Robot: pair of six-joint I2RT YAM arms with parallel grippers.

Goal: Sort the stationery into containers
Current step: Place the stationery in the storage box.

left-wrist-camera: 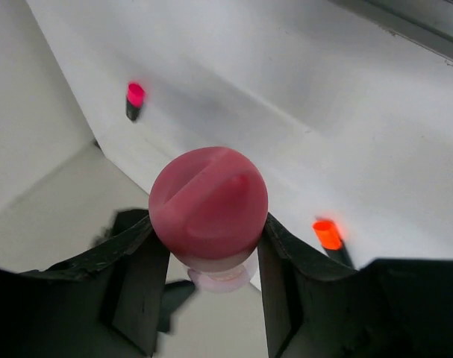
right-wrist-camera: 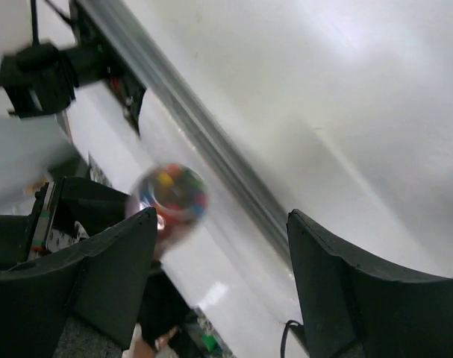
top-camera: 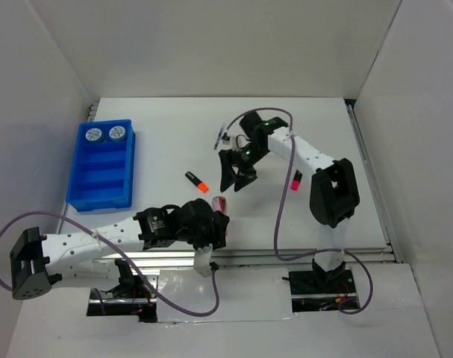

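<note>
I will swing my left gripper outward and left in the top view to the container's empty section beside the round lidded tubs, lower and release.
My left gripper (top-camera: 216, 221) is shut on the chunky pink container (top-camera: 219, 203) near the table's front edge; in the left wrist view the container (left-wrist-camera: 208, 205) fills the gap between the two fingers (left-wrist-camera: 140, 276). My right gripper (top-camera: 236, 179) is open and empty above the middle of the table. The black-orange highlighter (top-camera: 197, 182) lies left of it, and the black-pink highlighter (top-camera: 295, 180) lies to its right. Thin pens (top-camera: 221, 137) lie behind the right gripper. The blue tray (top-camera: 99, 195) stands at the left, with two round lidded tubs (top-camera: 105, 133) in its far compartment.
White walls close in the table on three sides. A metal rail (top-camera: 301, 253) runs along the front edge. The right wrist view is blurred; it shows the open gripper (right-wrist-camera: 219, 291), the rail (right-wrist-camera: 211, 142) and a round multicoloured thing (right-wrist-camera: 172, 194) I cannot identify.
</note>
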